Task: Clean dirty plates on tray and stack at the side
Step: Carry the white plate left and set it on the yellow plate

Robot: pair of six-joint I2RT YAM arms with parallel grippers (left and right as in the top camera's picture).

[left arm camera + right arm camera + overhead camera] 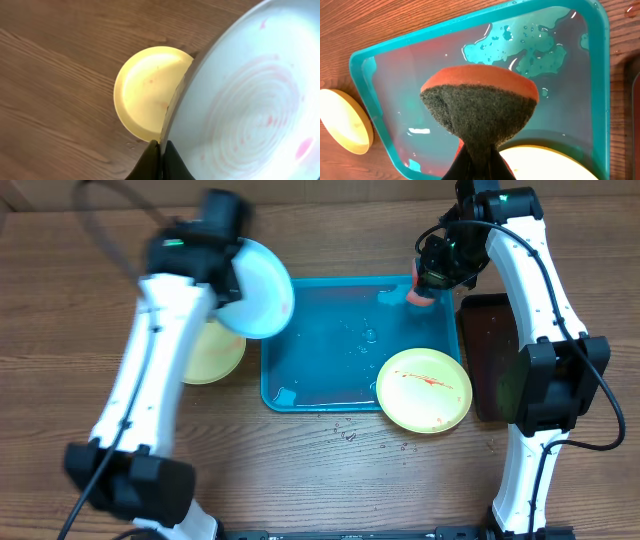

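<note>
My left gripper swings to its left in the overhead view next, lowers the blue plate (262, 288) onto the uncovered yellow-green plate (212, 356) below and releases it.
My left gripper (161, 146) is shut on the rim of the light blue plate (262, 288), held tilted above the tray's left edge; faint red smears show on it in the left wrist view (255, 105). A pale yellow-green plate (215, 352) lies on the table left of the tray, also in the left wrist view (147, 95). Another yellow-green plate (424, 388) with red sauce streaks lies in the tray's front right corner. The turquoise tray (330, 395) is wet. My right gripper (482, 152) is shut on an orange sponge with a dark scrub pad (479, 107) above the tray's back right corner (420, 292).
A narrow black tray (490, 350) lies right of the turquoise tray. Water drops (348, 432) dot the wooden table in front of the tray. The right arm's base stands at the front right, the left arm's at the front left.
</note>
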